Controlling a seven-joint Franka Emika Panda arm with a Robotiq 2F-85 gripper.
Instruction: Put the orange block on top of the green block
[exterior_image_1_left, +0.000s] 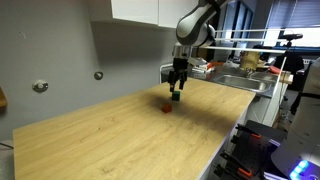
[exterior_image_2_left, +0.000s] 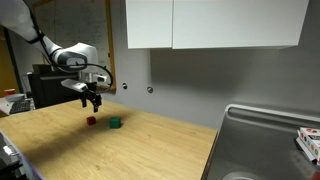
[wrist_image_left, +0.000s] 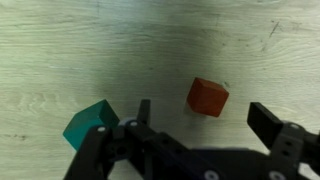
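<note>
The orange block (exterior_image_2_left: 90, 121) is lined up just beyond my open fingers, so my gripper needs to move down and a little outward next, until my fingers are on both sides of the orange block.
The orange block (wrist_image_left: 208, 97) lies on the wooden table, between and just beyond my open fingers in the wrist view. The green block (wrist_image_left: 90, 125) lies to its left, outside the left finger. My gripper (wrist_image_left: 205, 118) is open and empty. In an exterior view it hovers (exterior_image_2_left: 93, 103) a little above the orange block (exterior_image_2_left: 90, 121), with the green block (exterior_image_2_left: 116, 124) beside it. In an exterior view the gripper (exterior_image_1_left: 176, 92) hangs over the orange block (exterior_image_1_left: 166, 109); the green block (exterior_image_1_left: 175, 99) is in full view beside the gripper.
The wooden table (exterior_image_1_left: 120, 140) ends at a steel sink (exterior_image_2_left: 260, 140) on one side. White wall cabinets (exterior_image_2_left: 210, 25) hang above. Clutter stands beyond the sink (exterior_image_1_left: 250, 62). The wall behind carries small fittings (exterior_image_1_left: 40, 86).
</note>
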